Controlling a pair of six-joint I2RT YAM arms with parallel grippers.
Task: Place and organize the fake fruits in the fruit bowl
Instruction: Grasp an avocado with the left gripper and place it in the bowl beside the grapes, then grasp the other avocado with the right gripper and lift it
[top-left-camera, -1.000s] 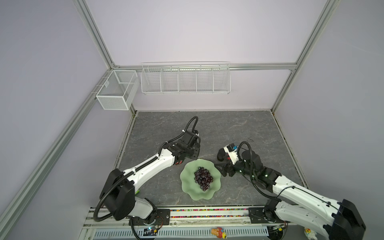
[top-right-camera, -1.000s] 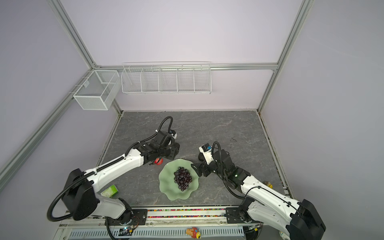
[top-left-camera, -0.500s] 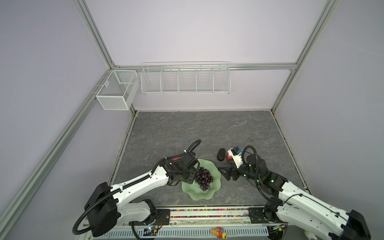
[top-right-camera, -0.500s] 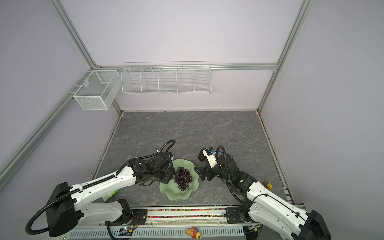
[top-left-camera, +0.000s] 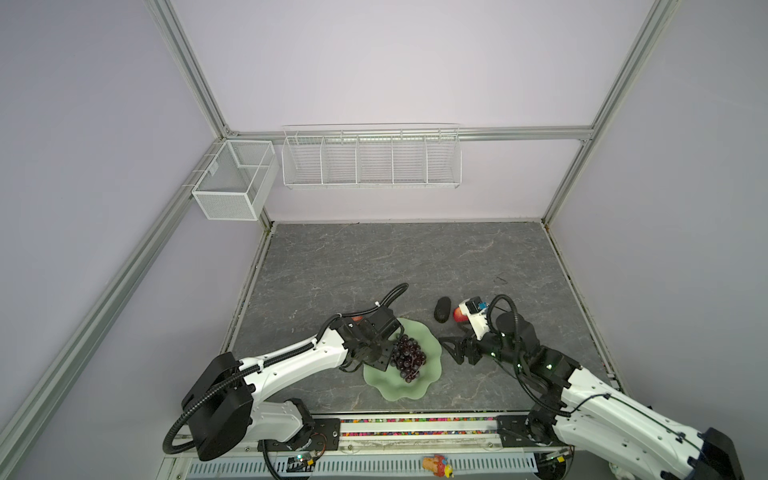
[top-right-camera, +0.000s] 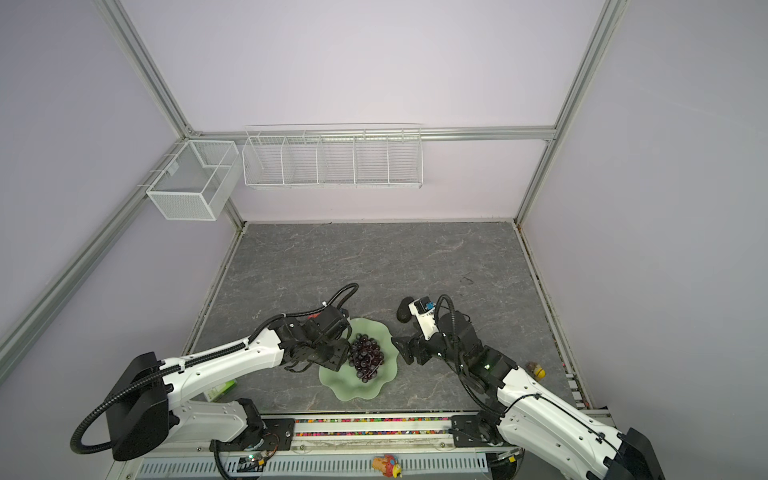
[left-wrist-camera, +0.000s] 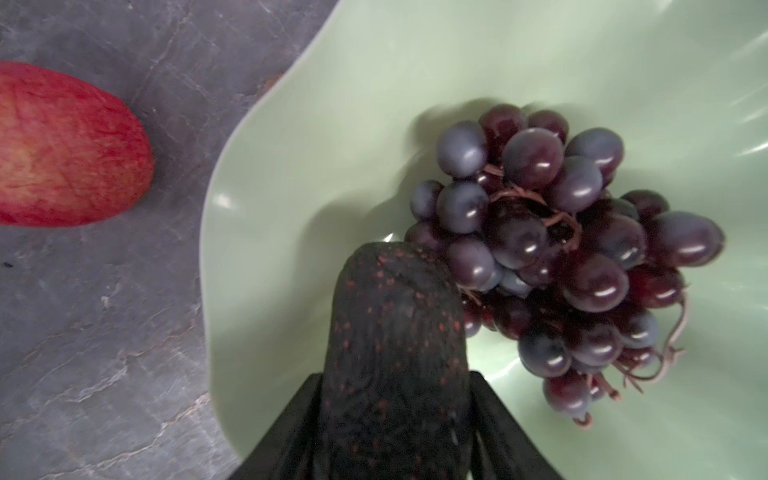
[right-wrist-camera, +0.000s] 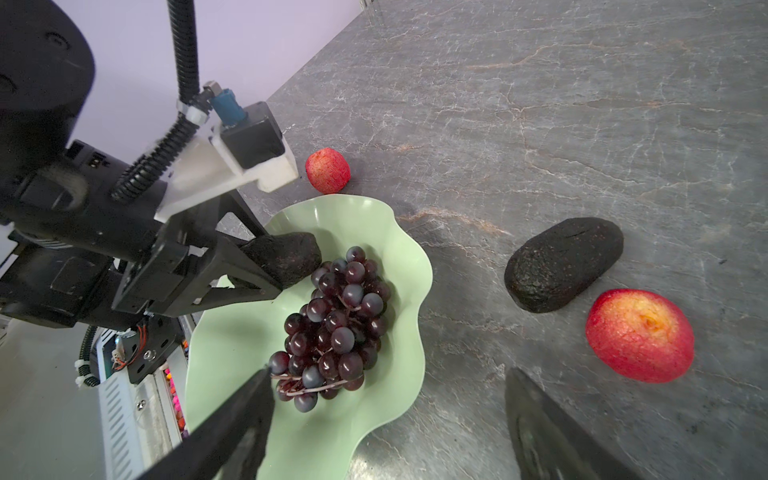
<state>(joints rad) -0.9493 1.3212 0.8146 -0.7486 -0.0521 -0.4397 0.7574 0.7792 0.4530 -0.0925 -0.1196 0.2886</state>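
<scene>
I need to reach outward with my right gripper next, because the second avocado lies outward and below. I need to tip the open fingers downward and lower them on both sides of the avocado's near half.
The pale green fruit bowl (top-left-camera: 415, 390) (top-right-camera: 353, 390) sits near the table's front, with the purple grapes (top-left-camera: 409, 359) (right-wrist-camera: 332, 324) inside. My left gripper (top-left-camera: 384, 353) (left-wrist-camera: 395, 374) is shut on a black avocado (left-wrist-camera: 395, 332) (right-wrist-camera: 286, 257), held low over the bowl's left side, its tip against the grapes (left-wrist-camera: 561, 232). A second avocado (top-left-camera: 442, 309) (right-wrist-camera: 563, 262) and a red apple (top-left-camera: 459, 316) (right-wrist-camera: 640, 334) lie on the table right of the bowl. Another red apple (left-wrist-camera: 62, 145) (right-wrist-camera: 328, 170) lies behind the bowl's left rim. My right gripper (top-left-camera: 451, 347) (right-wrist-camera: 388, 374) stands open at the bowl's right edge, holding nothing.
White wire baskets (top-left-camera: 370, 160) hang on the back wall and a mesh basket on the left wall. A small yellow toy (top-right-camera: 536, 370) lies near the right arm, a green object (top-right-camera: 222, 388) by the left arm's base, and a toy figure (top-left-camera: 434, 463) on the front rail.
My left arm has swung from behind the bowl to over its left side, carrying the avocado down beside the grapes. My right gripper has drawn back slightly towards the front.
</scene>
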